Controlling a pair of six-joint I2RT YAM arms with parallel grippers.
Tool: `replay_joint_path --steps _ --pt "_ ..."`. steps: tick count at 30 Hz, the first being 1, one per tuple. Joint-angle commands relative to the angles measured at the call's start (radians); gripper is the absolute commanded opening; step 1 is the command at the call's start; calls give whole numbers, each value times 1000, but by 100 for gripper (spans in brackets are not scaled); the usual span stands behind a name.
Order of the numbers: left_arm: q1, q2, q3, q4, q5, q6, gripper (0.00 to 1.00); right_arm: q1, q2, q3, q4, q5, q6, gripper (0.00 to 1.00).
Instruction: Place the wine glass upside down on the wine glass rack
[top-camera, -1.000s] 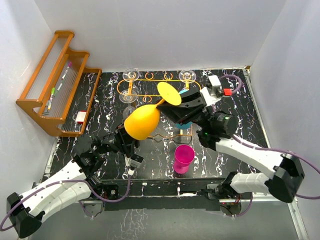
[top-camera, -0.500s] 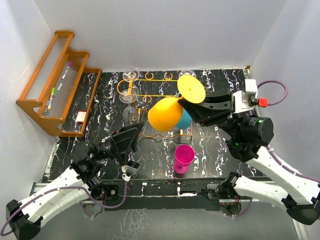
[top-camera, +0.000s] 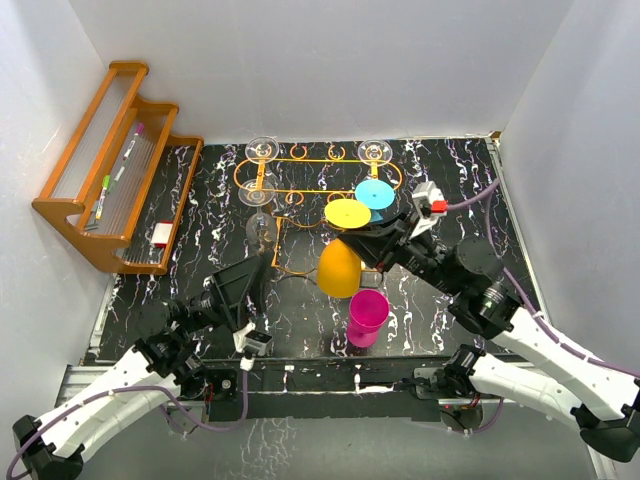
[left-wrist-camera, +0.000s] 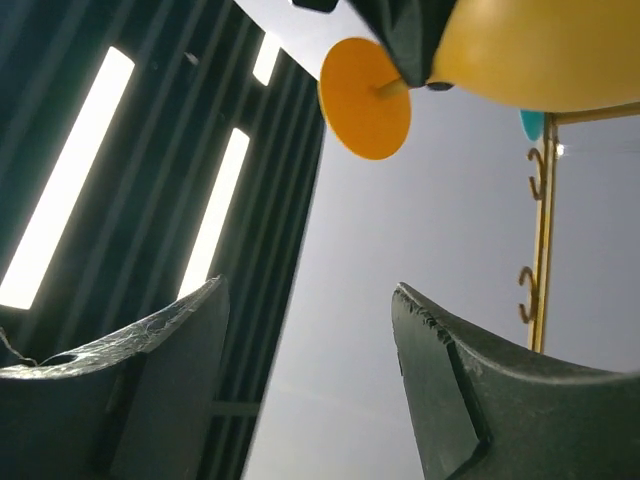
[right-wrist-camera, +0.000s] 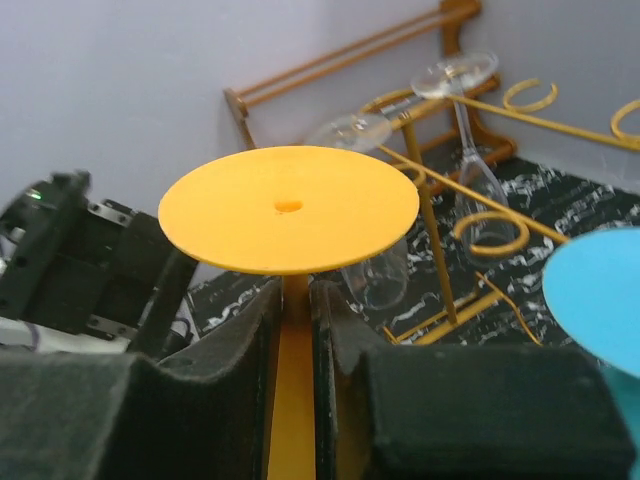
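The empty front hook (right-wrist-camera: 490, 232) beside the blue glass is outward of my right gripper, so next I will carry the stem outward into it, lower the disc (right-wrist-camera: 288, 208) and release.
My right gripper (top-camera: 368, 240) is shut on the stem of the yellow wine glass (top-camera: 340, 268) and holds it upside down, base disc on top, bowl hanging well above the table. It is just in front of the orange wire wine glass rack (top-camera: 310, 161). In the right wrist view the stem (right-wrist-camera: 293, 330) sits between my fingers under the yellow base disc (right-wrist-camera: 288, 208), with the rack (right-wrist-camera: 428, 215) behind. My left gripper (top-camera: 245, 285) is open and empty, to the left of the glass. Its wrist view looks up at the glass (left-wrist-camera: 540, 50) and the rack (left-wrist-camera: 545, 230).
Clear glasses (top-camera: 262, 148) hang upside down on the rack, and a blue glass (top-camera: 375, 194) hangs at its right end. A pink cup (top-camera: 367, 317) stands near the front edge. A brown wooden stepped shelf (top-camera: 110, 170) leans at the far left.
The right gripper has swung the yellow glass from tilted to base-up and lowered it in front of the rack. The left gripper, close by the bowl a second ago, has drawn back left.
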Motion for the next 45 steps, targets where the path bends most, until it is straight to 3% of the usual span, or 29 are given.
replay_joint_path --steps 1,8,12,18,27,45 --pt "4 2 107 -79 -181 -159 63 1 28 -7 -39 101 2 8" --pt "4 85 466 -384 -484 -463 59 2 85 -18 -7 236 -16 8" --pt "5 130 666 -595 -535 -624 60 10 150 35 -22 252 -18 8" --pt "6 240 818 -719 -657 -677 61 34 221 81 -11 268 -51 8" --pt "6 290 866 -771 -707 -684 60 52 249 120 -21 378 -71 8" --pt "8 264 805 -754 -705 -677 59 101 261 148 -74 517 -100 8"
